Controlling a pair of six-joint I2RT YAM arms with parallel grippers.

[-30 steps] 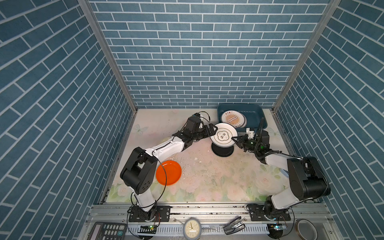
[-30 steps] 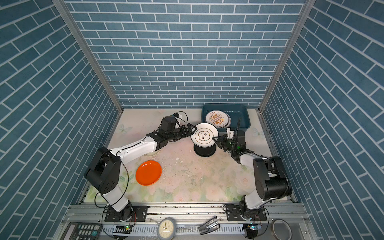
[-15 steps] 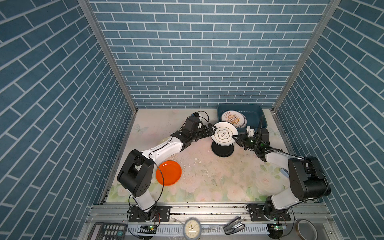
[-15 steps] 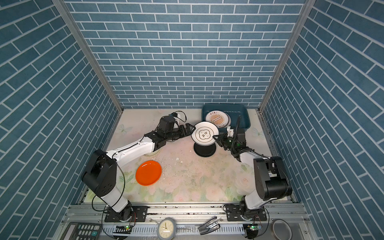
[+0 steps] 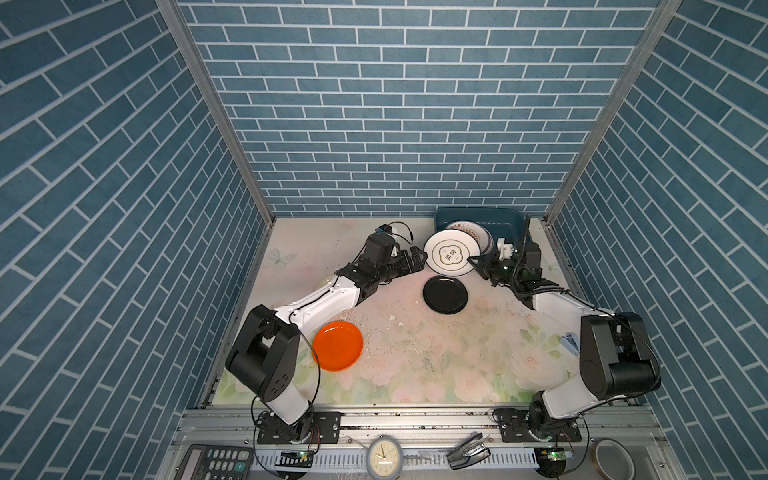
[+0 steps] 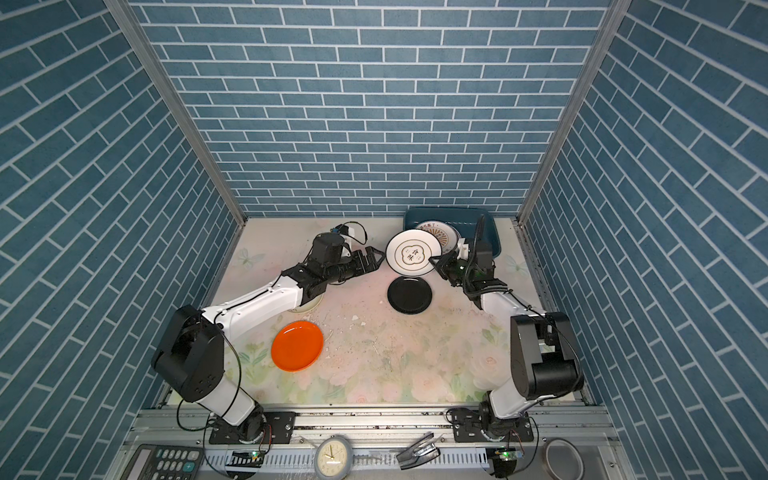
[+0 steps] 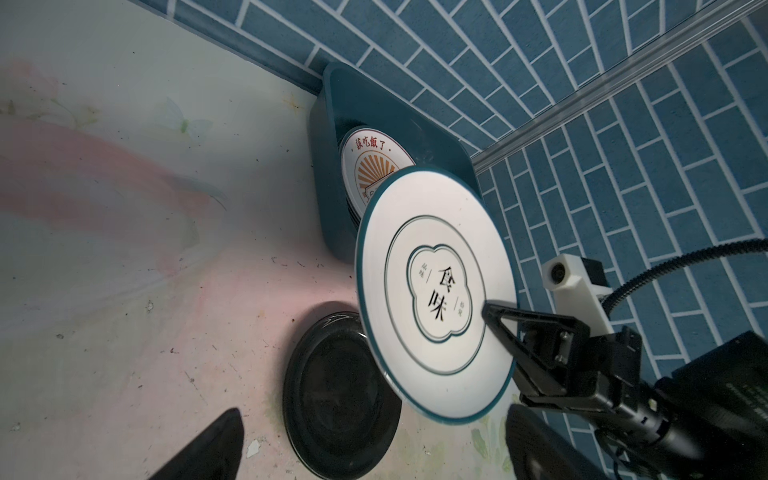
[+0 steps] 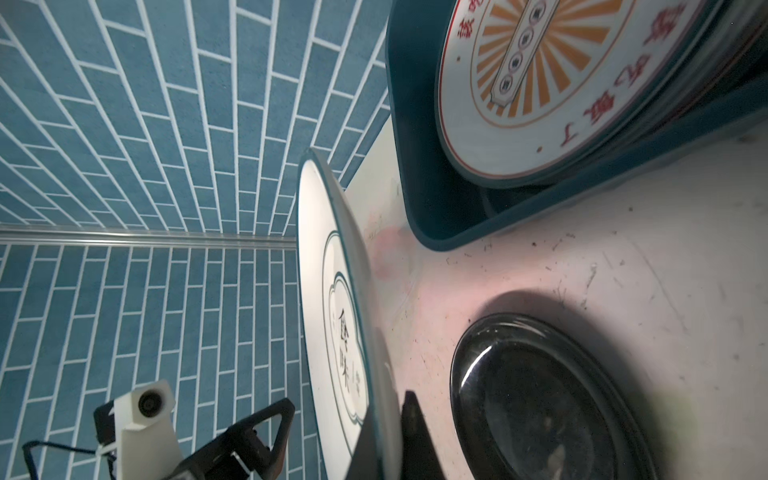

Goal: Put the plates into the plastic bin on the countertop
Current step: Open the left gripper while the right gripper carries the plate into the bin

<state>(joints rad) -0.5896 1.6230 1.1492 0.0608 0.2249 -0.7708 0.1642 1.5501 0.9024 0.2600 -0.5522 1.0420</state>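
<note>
The sunburst plate (image 6: 438, 232) (image 8: 553, 68) is farther outward and below. My right gripper should next move outward and lower the white plate onto it to let the white plate go.
My right gripper (image 5: 471, 261) (image 8: 386, 436) is shut on the right rim of a white plate (image 5: 451, 253) (image 6: 413, 252) (image 7: 436, 299) with a teal edge. It holds the plate tilted in the air, just in front of the plastic bin (image 5: 478, 214) (image 7: 332, 145). A stack topped by a sunburst plate (image 6: 444, 232) (image 8: 540, 83) lies in the bin. Below the held plate a black plate (image 5: 444, 295) (image 8: 540, 399) rests on the countertop (image 5: 415, 353). My left gripper (image 5: 422, 259) (image 7: 376, 444) is open and empty, left of the held plate. An orange plate (image 5: 337, 345) lies near left.
A pale plate rim (image 6: 309, 305) shows under the left forearm. Brick walls close in three sides. On the front rail lie a calculator (image 5: 216, 461), a clock (image 5: 384, 457), a black stapler (image 5: 467, 446) and a tape roll (image 5: 613, 457). A small blue object (image 5: 569, 343) lies near the right arm.
The right gripper has carried the white plate up and back toward the bin, so more of the black plate shows. The left gripper stays open and has barely moved.
</note>
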